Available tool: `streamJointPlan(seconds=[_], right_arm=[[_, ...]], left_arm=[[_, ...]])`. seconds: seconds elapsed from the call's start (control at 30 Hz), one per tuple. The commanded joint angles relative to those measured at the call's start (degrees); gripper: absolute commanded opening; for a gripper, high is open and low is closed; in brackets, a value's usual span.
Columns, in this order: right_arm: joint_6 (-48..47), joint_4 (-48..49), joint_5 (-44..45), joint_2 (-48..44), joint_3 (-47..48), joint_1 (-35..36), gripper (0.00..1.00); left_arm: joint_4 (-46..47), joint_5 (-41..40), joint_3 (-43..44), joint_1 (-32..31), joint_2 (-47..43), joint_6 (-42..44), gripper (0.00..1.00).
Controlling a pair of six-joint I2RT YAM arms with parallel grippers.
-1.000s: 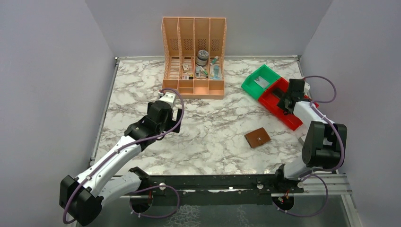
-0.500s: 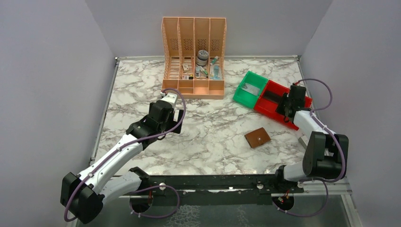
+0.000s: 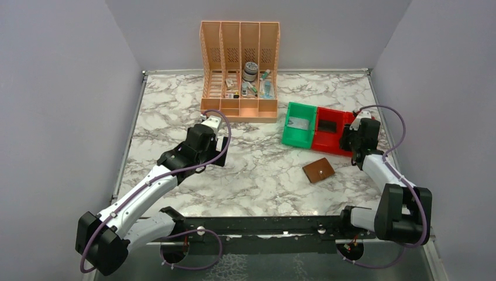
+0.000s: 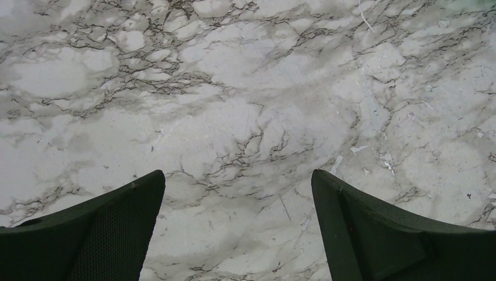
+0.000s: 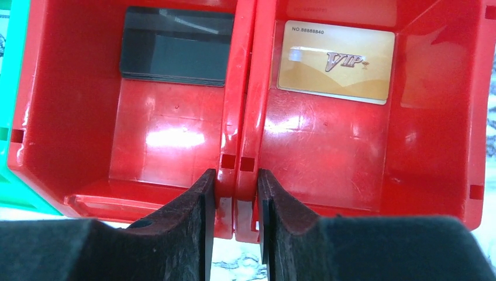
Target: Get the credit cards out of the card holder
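Observation:
The right gripper carries the red bins over the marble before the file organiser next and releases them, as that marble lies to its left in the top view.
The brown card holder (image 3: 319,170) lies closed on the marble, just in front of the bins. My right gripper (image 5: 237,175) is shut on the two adjoining walls of the joined red bins (image 5: 175,146), pinching them together. A gold credit card (image 5: 335,61) lies in the right red bin and a dark card (image 5: 175,45) in the left one. In the top view the right gripper (image 3: 350,139) sits at the right end of the red bin (image 3: 329,140), and a grey card (image 3: 298,123) lies in the green bin (image 3: 296,139). My left gripper (image 4: 237,178) is open over bare marble.
The peach file organiser (image 3: 240,70) with small items stands at the back centre. A corner of the green bin (image 5: 4,88) shows at the left of the right wrist view. Grey walls close in the table on three sides.
My right gripper has dragged the red and green bins leftward and swung them round, from slanting at the right edge to lying across behind the card holder. The left arm has barely moved.

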Motion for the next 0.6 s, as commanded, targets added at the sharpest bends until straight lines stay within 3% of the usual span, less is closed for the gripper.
streamJointPlan(seconds=[0.0,0.23,0.57], right_arm=[[-11.4,3.5,-6.0,-2.2,2.1,0.2,0.24],[-18.5,1.2,-10.6,-3.5,3.3,0.2,0.23],[-14.0,-0.6,-18.3,-2.8,3.9,0.5,0.19]], left_arm=[[0.9,2.2,0.5,0.3,0.2,0.2,0.99],[0.9,2.2,0.4,0.3,-0.2,0.3,0.99],[0.9,2.2,0.4,0.3,-0.6,0.3,0.99]])
